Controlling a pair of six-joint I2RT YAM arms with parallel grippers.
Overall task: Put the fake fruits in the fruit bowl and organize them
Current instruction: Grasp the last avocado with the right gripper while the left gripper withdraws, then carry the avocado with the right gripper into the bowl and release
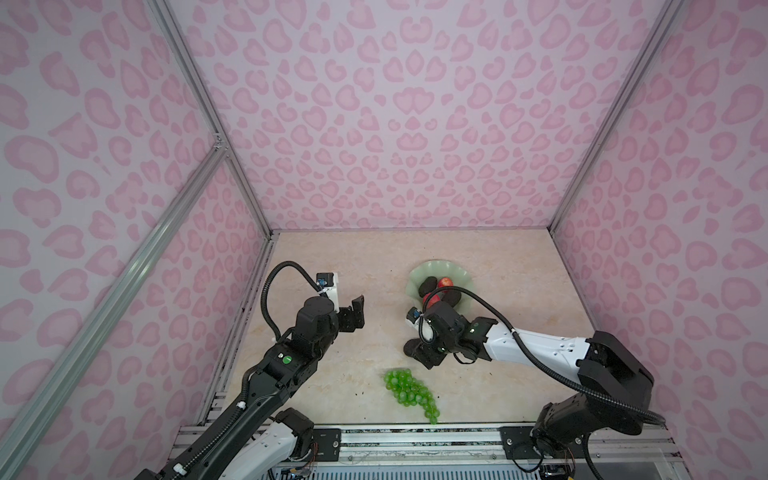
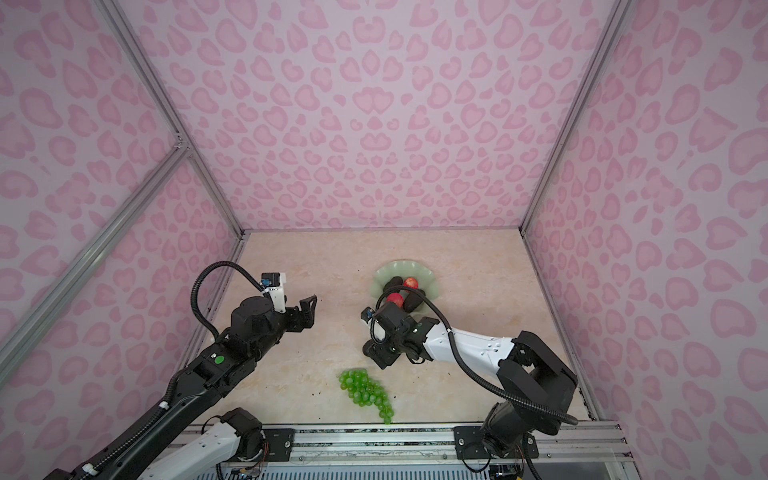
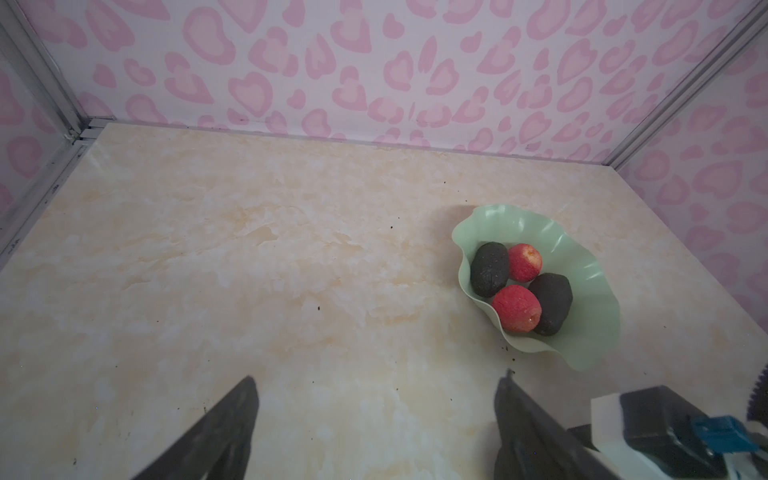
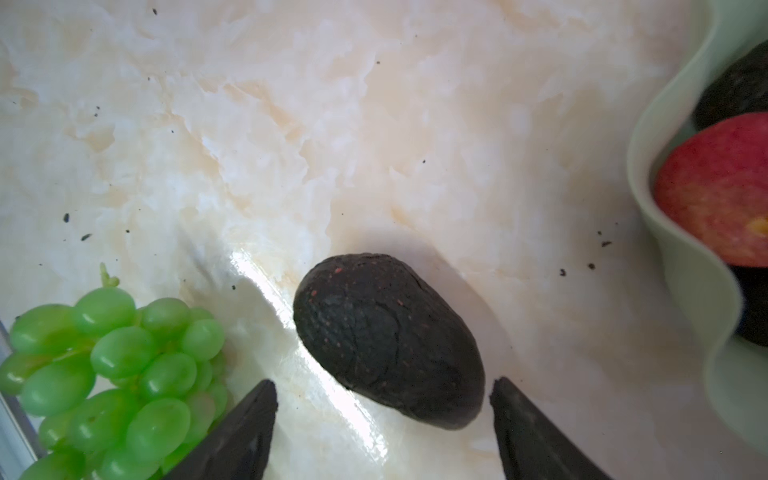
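Observation:
The loose avocado's near end is below my right gripper's open, straddling fingers, which should lower and close there next.
The mint-green fruit bowl sits right of the table's centre toward the back, also seen in both top views. It holds two dark avocados and two red apples. A third avocado lies on the table in front of the bowl. My right gripper hangs open over its near end, its fingers on either side and not touching it. The green grapes lie near the front edge. My left gripper is open and empty, left of the bowl.
Pink patterned walls enclose the marble table on three sides. A metal rail with the arm bases runs along the front edge. Small dark specks dot the tabletop.

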